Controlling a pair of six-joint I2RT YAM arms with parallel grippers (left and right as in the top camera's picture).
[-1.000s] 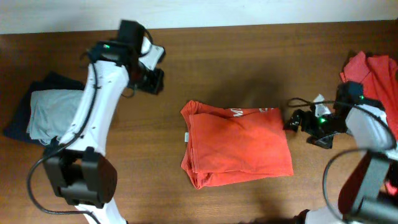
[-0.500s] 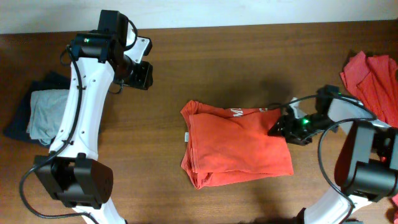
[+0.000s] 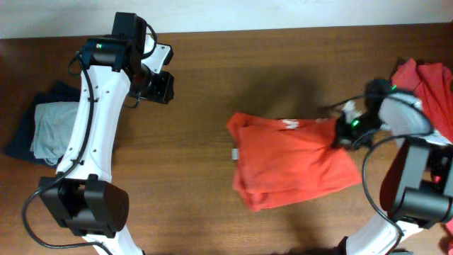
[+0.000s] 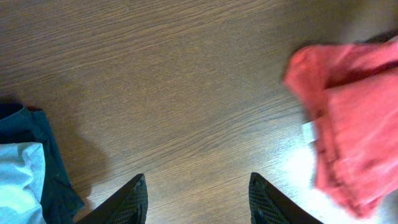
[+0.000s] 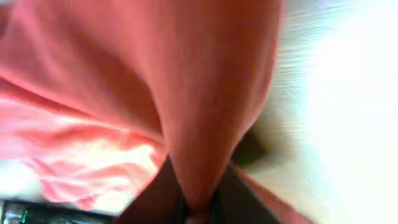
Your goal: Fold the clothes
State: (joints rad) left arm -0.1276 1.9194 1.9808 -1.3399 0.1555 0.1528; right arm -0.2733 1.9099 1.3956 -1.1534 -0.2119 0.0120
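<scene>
My right gripper is pinching the corner. It will next carry the corner to the left in the overhead view, over onto the T-shirt's flat tag side (image 3: pixel 265 147), and let go of it.
A folded orange-red T-shirt (image 3: pixel 294 161) lies on the wooden table, right of centre, a bit of white print at its top edge. My right gripper (image 3: pixel 340 134) is shut on its upper right corner; in the right wrist view the orange cloth (image 5: pixel 205 124) is pinched between the dark fingers. More orange-red clothes (image 3: pixel 425 85) lie in a heap at the right edge. My left gripper (image 3: pixel 159 85) hovers open over bare wood at the upper left; in its wrist view the gripper (image 4: pixel 198 199) holds nothing, with the T-shirt (image 4: pixel 348 124) off to the right.
A folded navy garment (image 3: pixel 28 127) with a pale grey one (image 3: pixel 53 131) on top sits at the left edge, seen also in the left wrist view as a navy and grey stack (image 4: pixel 25 168). A small white tag (image 3: pixel 234 154) sticks out from the T-shirt's left side.
The right gripper moved onto the T-shirt's right corner, shut on it and dragged the shirt to the right. The left arm swung left, then held still.
</scene>
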